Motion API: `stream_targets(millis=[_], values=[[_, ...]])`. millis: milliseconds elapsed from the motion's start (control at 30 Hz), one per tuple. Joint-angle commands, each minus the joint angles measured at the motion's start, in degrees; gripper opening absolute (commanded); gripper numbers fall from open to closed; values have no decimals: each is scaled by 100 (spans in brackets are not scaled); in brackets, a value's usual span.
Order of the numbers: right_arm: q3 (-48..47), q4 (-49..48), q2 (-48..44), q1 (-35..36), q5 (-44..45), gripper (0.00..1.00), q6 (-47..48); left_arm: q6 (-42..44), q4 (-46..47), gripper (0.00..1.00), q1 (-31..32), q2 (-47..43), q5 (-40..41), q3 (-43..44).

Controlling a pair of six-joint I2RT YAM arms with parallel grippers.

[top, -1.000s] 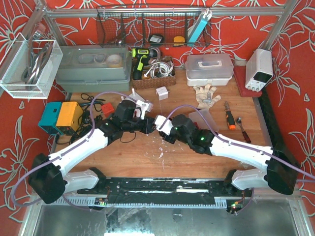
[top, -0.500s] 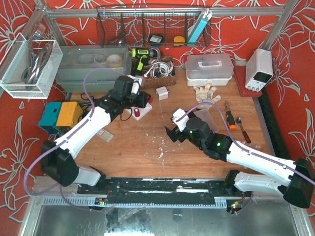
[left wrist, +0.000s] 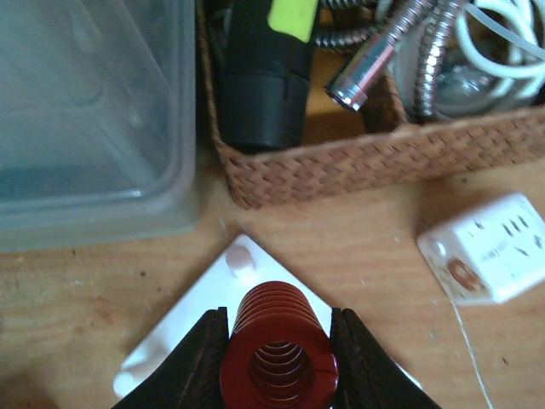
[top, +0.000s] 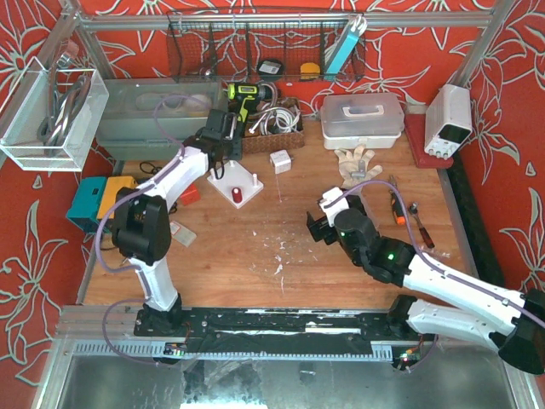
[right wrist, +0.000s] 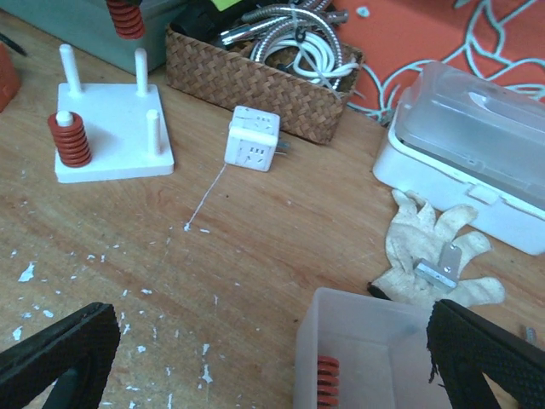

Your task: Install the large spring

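Observation:
I will move my left gripper outward and down to let go of the large spring over the far-corner peg. The peg stands bare below my gripper and just outward of it.
The large spring (left wrist: 277, 341), a red coil seen end-on, sits between the black fingers of my left gripper (left wrist: 277, 362), which is shut on it. Below it lies the white peg base (left wrist: 183, 336), one bare peg (left wrist: 241, 260) just beyond the spring. From above, the left gripper (top: 219, 153) hangs over the back corner of the base (top: 238, 183). The right wrist view shows the held spring (right wrist: 126, 19) above the base (right wrist: 111, 145), and another red spring (right wrist: 68, 141) seated on a front peg. My right gripper (top: 322, 223) stands open and empty.
A translucent bin (right wrist: 375, 349) with one red spring (right wrist: 329, 383) lies under the right gripper. Behind the base are a wicker basket (left wrist: 358, 158) and a grey container (top: 157, 115), and to its right is a white plug cube (right wrist: 254, 138). A glove (right wrist: 430, 256), a white box (right wrist: 477, 145) and a screwdriver (top: 398, 207) lie to the right.
The two grippers were together at mid-table. The right one opened and drew back to the right. The left arm swung to the back, carrying the spring over the peg base.

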State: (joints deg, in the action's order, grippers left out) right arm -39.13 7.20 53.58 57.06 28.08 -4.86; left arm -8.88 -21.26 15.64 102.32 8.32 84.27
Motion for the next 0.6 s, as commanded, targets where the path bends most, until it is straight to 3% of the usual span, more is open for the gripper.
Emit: stream_targets(millis=[0,567], values=[[187,-205,-209,-37,397,99,-177,71,-25,0,-139,416,301,658],[361,-413,-321,-68,585,99,-112,124,-405,0,-289,1253,240,1371]])
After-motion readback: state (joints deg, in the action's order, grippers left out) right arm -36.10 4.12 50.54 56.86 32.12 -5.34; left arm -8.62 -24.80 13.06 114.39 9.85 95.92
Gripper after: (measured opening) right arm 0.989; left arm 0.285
